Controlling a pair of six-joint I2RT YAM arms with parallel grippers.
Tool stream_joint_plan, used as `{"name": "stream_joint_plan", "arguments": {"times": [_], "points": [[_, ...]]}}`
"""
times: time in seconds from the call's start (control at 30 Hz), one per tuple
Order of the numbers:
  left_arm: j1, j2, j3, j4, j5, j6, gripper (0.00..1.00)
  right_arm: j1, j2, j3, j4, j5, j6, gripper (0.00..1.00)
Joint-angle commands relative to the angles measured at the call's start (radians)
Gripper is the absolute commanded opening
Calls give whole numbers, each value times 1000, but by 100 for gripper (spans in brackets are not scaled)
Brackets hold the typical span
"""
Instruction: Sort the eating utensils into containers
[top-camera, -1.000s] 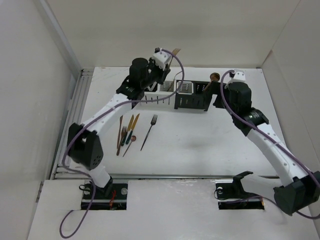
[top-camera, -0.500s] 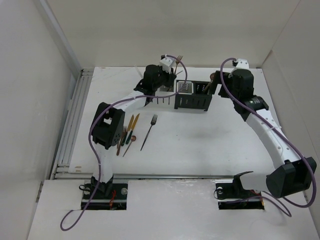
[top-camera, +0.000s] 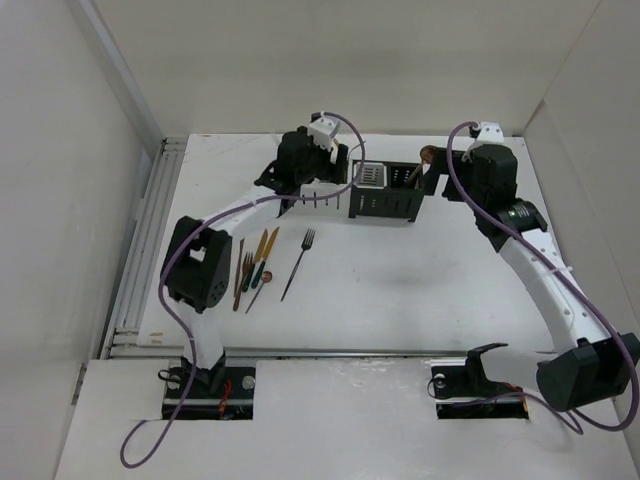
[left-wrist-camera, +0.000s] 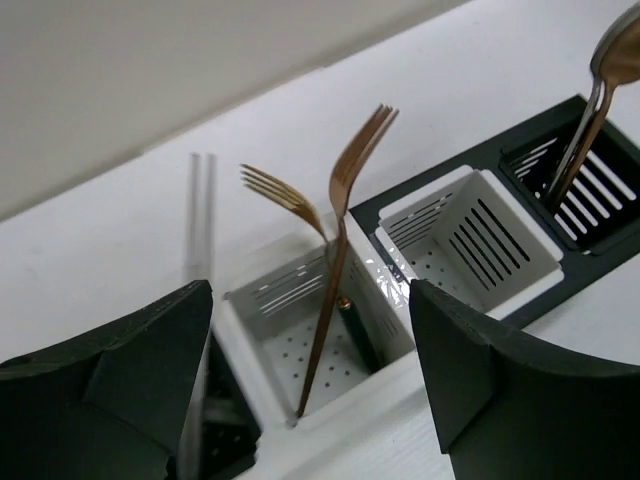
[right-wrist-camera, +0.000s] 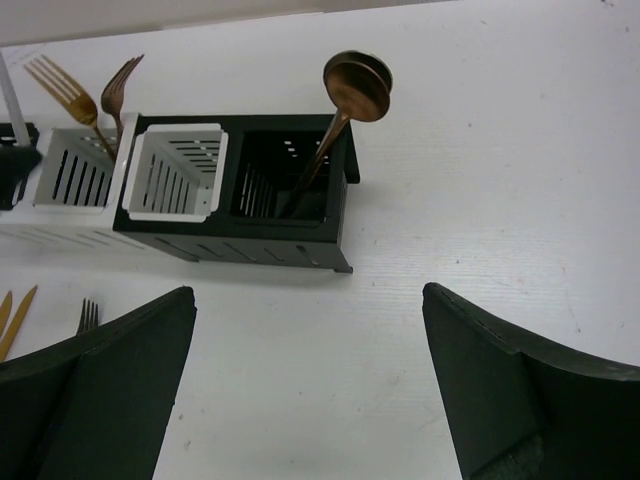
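The dark fork lies apart from other utensils, so my left gripper should next go back from the white caddy with the copper fork, down to the dark fork's handle near its tines.
The containers (top-camera: 385, 203) stand in a row at the back of the table. My left gripper (left-wrist-camera: 310, 400) hovers open over a white caddy (left-wrist-camera: 262, 330). In that caddy a copper fork (left-wrist-camera: 335, 255) stands free between the jaws, beside a gold fork (left-wrist-camera: 285, 195). A blurred white stick (left-wrist-camera: 200, 200) rises at the left. The neighbouring white caddy (left-wrist-camera: 480, 250) holds nothing. A copper spoon (right-wrist-camera: 355, 85) leans in the black caddy (right-wrist-camera: 330, 215). My right gripper (right-wrist-camera: 305, 400) is open above bare table, in front of that caddy. Several utensils (top-camera: 255, 265) and a dark fork (top-camera: 298, 262) lie on the table.
White walls close in the table on the left, back and right. A purple cable (top-camera: 350, 150) loops over the left wrist above the caddies. The loose utensils lie near the left arm's lower link (top-camera: 195, 270).
My left gripper has opened and let the copper fork drop into the white caddy. The left arm has swung lower over the caddies. The right gripper stays open and has shifted slightly.
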Motion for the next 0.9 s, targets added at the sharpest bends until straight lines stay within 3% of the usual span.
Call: {"name": "stream_joint_plan", "arguments": {"times": [0.0,0.17,0.27,0.37,0.7,0.87], "points": [[12,-206,16,-140,-87,51,77,-3,-46,-28,31,-44,-20,100],[12,-350,-115,-585,-45,72,78,6,-93,-99,31,-22,43,100],[12,-417,-273,-657,5,72,78,6,-124,-148,20,-33,70,100],[-26,-428,-396,-657,-64,81,78,15,-165,-188,20,-42,92,100],[-69,-367,-554,-521,-73,72,77,24,-242,-206,-62,-12,113,100],[-91,-242,-528,-482,-85,51,62,24,-276,-215,-85,8,133,100]]}}
